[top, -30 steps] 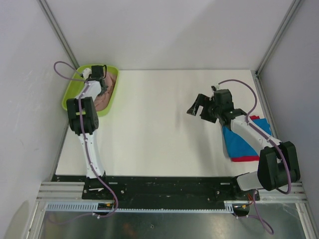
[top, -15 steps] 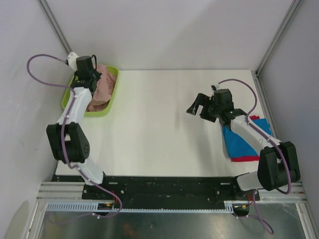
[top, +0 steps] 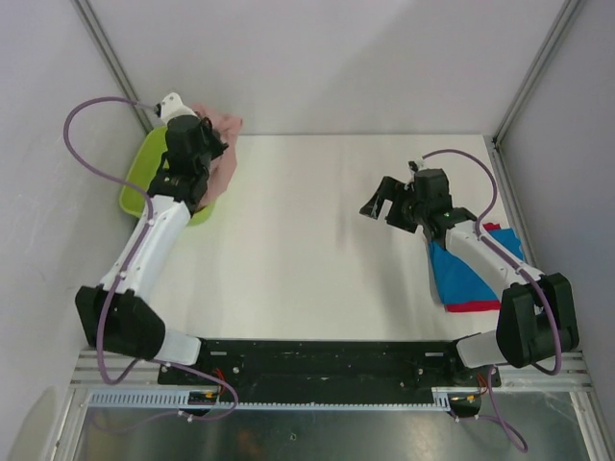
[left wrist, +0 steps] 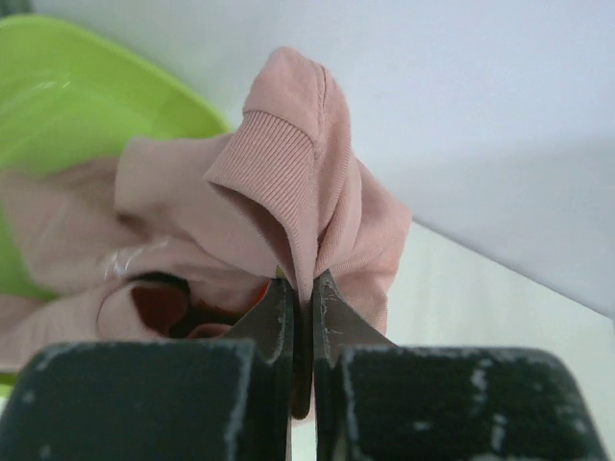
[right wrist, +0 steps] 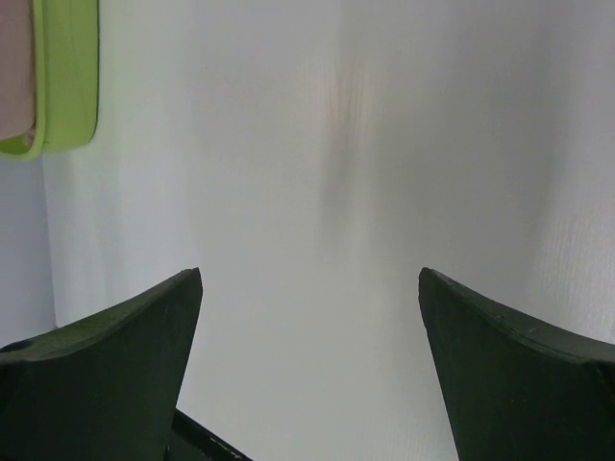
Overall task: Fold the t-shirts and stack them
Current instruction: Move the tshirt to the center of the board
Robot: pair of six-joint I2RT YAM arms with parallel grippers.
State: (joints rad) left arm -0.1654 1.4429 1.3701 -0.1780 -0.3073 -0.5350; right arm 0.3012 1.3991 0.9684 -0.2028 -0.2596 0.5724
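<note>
The left gripper will next carry the pink t-shirt up from the tub (top: 135,182) toward the right gripper, then down over the bare middle of the table.
A dusty pink t-shirt (top: 223,144) (left wrist: 288,182) hangs bunched above the lime-green tub (top: 135,182) at the table's far left corner. My left gripper (top: 204,146) (left wrist: 304,283) is shut on a fold of its ribbed edge, and the cloth droops back toward the tub. A folded blue t-shirt (top: 463,274) lies on a red one (top: 476,306) at the right edge, partly under my right arm. My right gripper (top: 382,204) (right wrist: 309,279) hovers open over bare table, nothing between its fingers.
The tub (left wrist: 67,106) sits against the left wall; its rim (right wrist: 67,77) also shows in the right wrist view's top left. White walls with metal posts enclose the table (top: 307,240). The arm bases stand on the near rail.
My left arm has lifted the pink t-shirt up out of the tub and carried it right, toward the table. The right arm has stayed put.
</note>
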